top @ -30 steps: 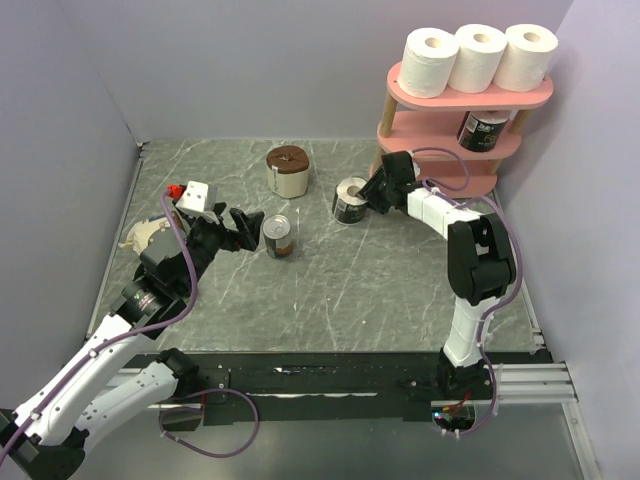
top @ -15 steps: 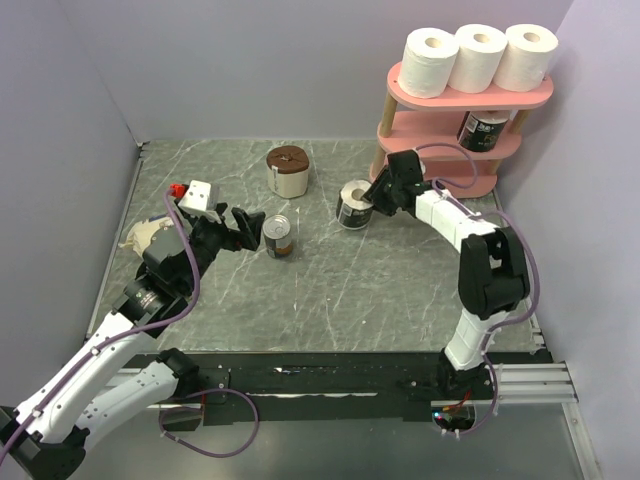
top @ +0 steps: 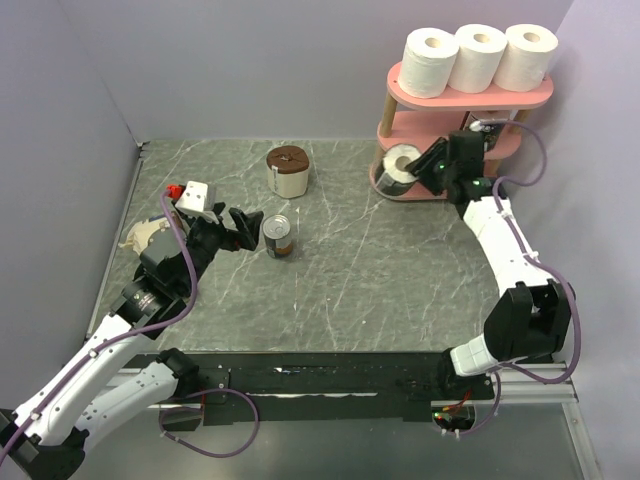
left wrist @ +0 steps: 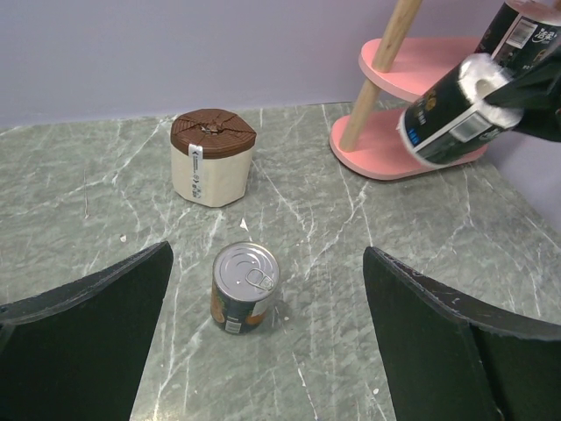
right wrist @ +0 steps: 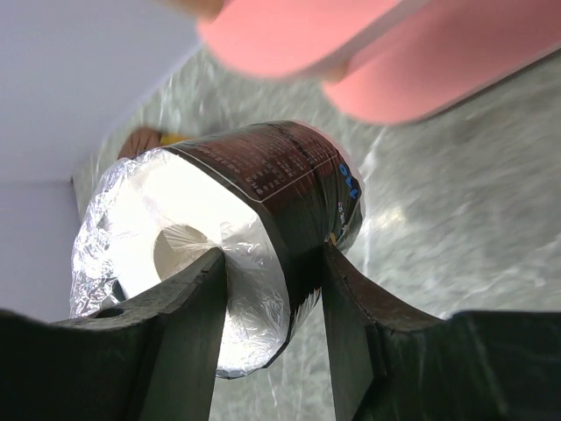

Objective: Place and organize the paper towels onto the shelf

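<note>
The robot will lift its right gripper outward over the empty end of the shelf's middle board point(top: 424, 127) point(right wrist: 273, 37) and let go of the roll there, because another black-printed roll is on the opposite end of that board.
The pink shelf point(top: 470, 95) stands at the far right with three white paper towels point(top: 478, 57) on its top board and a black-printed roll point(top: 483, 128) on the middle board. My right gripper point(top: 425, 165) is shut on a second black-printed roll point(top: 399, 166), held on its side off the table beside the shelf's left post, above the lowest board. In the right wrist view the fingers point(right wrist: 188, 307) pinch the roll's point(right wrist: 280, 175) wall, one through its core. A cream roll with a brown top point(top: 288, 172) stands mid-table. My left gripper point(top: 250, 228) is open and empty.
A small metal can point(top: 278, 237) stands just right of the left gripper, also in the left wrist view point(left wrist: 244, 288). A crumpled pale object point(top: 140, 235) lies at the left edge. Grey walls close the left, back and right sides.
My right gripper has lifted the black-printed roll off the table and carried it right and back to the shelf's left side. The left arm has not moved.
</note>
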